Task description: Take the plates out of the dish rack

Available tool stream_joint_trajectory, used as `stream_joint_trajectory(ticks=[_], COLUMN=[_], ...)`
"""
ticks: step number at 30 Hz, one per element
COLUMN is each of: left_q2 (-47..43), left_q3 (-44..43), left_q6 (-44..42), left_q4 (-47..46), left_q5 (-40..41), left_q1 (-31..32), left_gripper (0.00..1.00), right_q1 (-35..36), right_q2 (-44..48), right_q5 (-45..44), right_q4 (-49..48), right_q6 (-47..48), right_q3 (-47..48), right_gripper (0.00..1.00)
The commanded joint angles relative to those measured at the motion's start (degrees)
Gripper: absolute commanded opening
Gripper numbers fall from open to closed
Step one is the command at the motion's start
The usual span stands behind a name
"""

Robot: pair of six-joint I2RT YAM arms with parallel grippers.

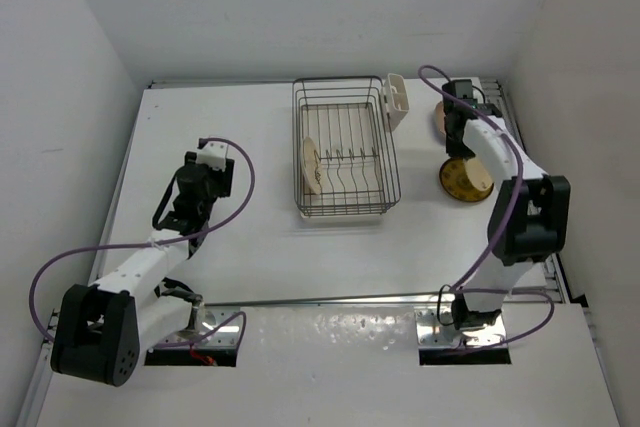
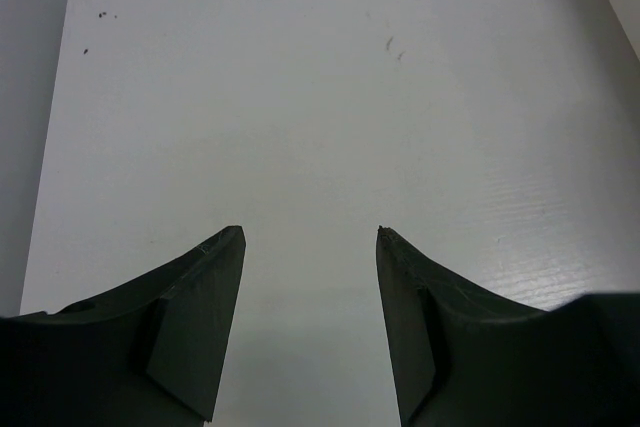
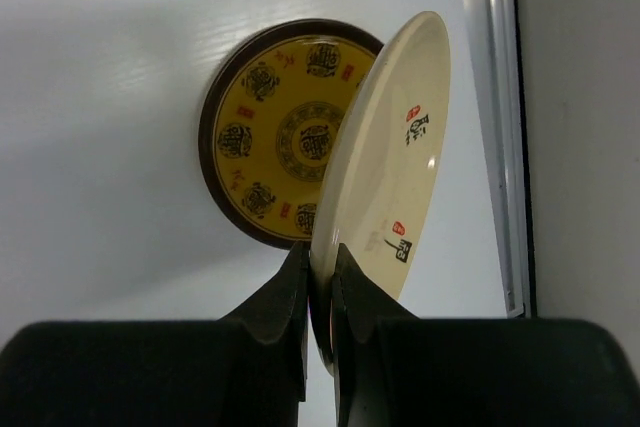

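Note:
Next, my right gripper needs to lower the edge-on cream plate and shift toward the dish rack, then tilt the cream plate flatter onto the patterned plate (image 1: 465,180) (image 3: 270,137).
The silver wire dish rack (image 1: 345,152) stands at the table's middle back, with one cream plate (image 1: 312,165) upright at its left end. My right gripper (image 3: 320,252) is shut on the rim of a cream plate (image 3: 395,157) and holds it edge-on above a yellow-gold patterned plate (image 3: 270,137) that lies flat on the table. That plate also shows in the top view (image 1: 466,180), right of the rack, just below the right gripper (image 1: 457,147). My left gripper (image 2: 310,237) is open and empty over bare table, left of the rack (image 1: 200,185).
A white cutlery cup (image 1: 396,99) is clipped to the rack's back right corner. A pinkish-beige dish (image 1: 438,119) lies behind the right arm, partly hidden by it. A metal rail (image 3: 505,127) runs along the table's right edge, close to the held plate. Walls close in left, back and right.

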State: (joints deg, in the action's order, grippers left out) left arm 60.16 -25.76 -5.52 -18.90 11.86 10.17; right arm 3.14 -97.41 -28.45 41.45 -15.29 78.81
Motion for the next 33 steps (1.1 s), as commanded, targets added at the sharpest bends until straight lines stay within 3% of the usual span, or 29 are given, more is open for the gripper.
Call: stream_joint_trajectory(ticks=[1, 6, 15, 21, 29, 33], left_q2=[0.3, 0.5, 1.6, 1.6, 1.6, 1.7], left_q3=[-1.8, -1.8, -1.9, -1.8, -1.3, -1.4], left_q6=[-0.1, 0.1, -0.9, -1.3, -1.1, -1.1], left_q4=[-1.1, -1.0, -1.6, -2.2, -1.8, -2.1], left_q5=[-0.1, 0.5, 0.4, 0.5, 0.4, -0.3], left_q1=[0.2, -0.2, -0.7, -0.9, -0.9, -1.0], left_gripper=[0.62, 0.62, 0.62, 0.63, 0.63, 0.63], right_q1=[0.1, -0.3, 0.3, 0.2, 0.3, -0.1], right_q2=[-3.7, -11.8, -15.4, -19.3, -17.7, -16.9], right_q5=[-0.9, -2.9, -2.2, -1.8, -1.3, -1.5], right_q4=[-1.1, 3.2, 0.7, 2.6, 2.6, 2.4], right_q6=[3.2, 2.2, 3.1, 2.6, 1.9, 1.1], right_q3=[3.1, 6.4, 4.9, 8.2, 7.4, 6.6], right_gripper=[0.0, 0.0, 0.0, 0.25, 0.35, 0.51])
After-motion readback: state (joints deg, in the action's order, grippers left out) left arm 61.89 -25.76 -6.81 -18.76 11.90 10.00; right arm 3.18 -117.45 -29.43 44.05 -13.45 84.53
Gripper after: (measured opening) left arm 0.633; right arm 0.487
